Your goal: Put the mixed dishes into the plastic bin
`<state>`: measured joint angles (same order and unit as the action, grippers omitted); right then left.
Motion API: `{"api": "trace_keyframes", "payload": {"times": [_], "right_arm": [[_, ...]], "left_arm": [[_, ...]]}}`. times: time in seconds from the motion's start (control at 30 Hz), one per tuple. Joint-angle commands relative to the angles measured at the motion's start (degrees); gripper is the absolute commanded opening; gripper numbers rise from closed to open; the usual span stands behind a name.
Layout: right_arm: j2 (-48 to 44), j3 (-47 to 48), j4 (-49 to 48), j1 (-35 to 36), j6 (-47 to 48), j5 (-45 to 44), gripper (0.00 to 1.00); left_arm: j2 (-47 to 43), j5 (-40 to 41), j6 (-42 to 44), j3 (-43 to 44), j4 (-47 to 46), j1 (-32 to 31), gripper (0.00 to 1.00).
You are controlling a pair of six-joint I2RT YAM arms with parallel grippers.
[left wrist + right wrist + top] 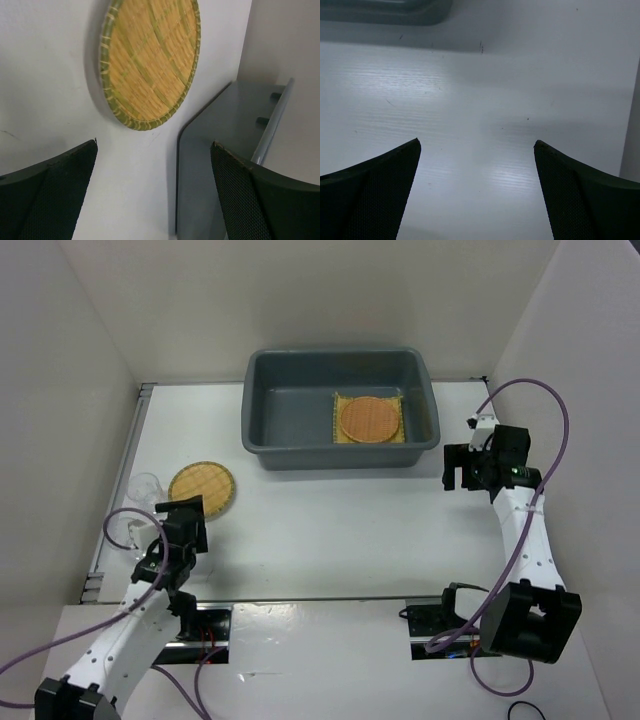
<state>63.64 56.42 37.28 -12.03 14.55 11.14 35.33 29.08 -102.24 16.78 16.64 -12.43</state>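
I will next lower my left gripper and reach outward onto the near rim of the second woven plate point(218, 513) point(138, 124), because that rim is just ahead of its open fingers.
The grey plastic bin point(300, 456) stands at the back middle of the table. In it lies the yellow grid mat point(339, 438) with one orange woven plate point(368, 420) on top. The second woven plate point(201, 487) lies on the table at the left and also shows in the left wrist view point(150, 62). Two clear cups point(146, 486) point(124, 529) stand left of it. My left gripper point(183, 506) point(155, 150) is open and empty, just short of that plate. My right gripper point(449, 470) point(477, 145) is open and empty over bare table, right of the bin.
White walls close in the table on the left, back and right. A purple cable loops by the left cups point(112, 525). The bin's side point(225, 165) shows in the left wrist view, and its corner point(385, 12) in the right wrist view.
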Motion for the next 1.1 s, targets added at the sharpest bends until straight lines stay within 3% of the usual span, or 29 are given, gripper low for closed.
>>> {"api": "trace_keyframes", "payload": {"times": [0.0,0.17,0.3,0.43,0.63,1.07], "right_arm": [[-0.09,-0.79,-4.93,-0.98,-2.94,-1.03,0.98],[0.52,0.96,-3.79,-0.98,-1.71,-2.52,0.98],[0.52,0.45,-2.57,-0.98,-1.19,-2.52,0.98],[-0.09,-0.17,-1.95,-0.98,0.04,-3.04,0.98],[-0.09,1.05,-1.42,-0.98,0.74,-10.07,0.98],[-2.29,1.58,1.92,-0.98,1.8,-10.61,0.98]], "left_arm": [[-5.51,4.93,-4.11,-4.2,1.81,0.38,1.0],[-11.33,4.93,-7.09,-8.95,1.11,0.91,1.0],[-9.59,4.41,-6.4,-8.87,-0.2,2.58,1.0],[2.24,3.88,-1.66,-4.92,-4.15,3.72,1.0],[19.58,1.94,-2.44,1.59,-8.54,4.78,1.0],[36.29,-2.36,-0.51,3.7,-25.86,4.26,1.0]]}}
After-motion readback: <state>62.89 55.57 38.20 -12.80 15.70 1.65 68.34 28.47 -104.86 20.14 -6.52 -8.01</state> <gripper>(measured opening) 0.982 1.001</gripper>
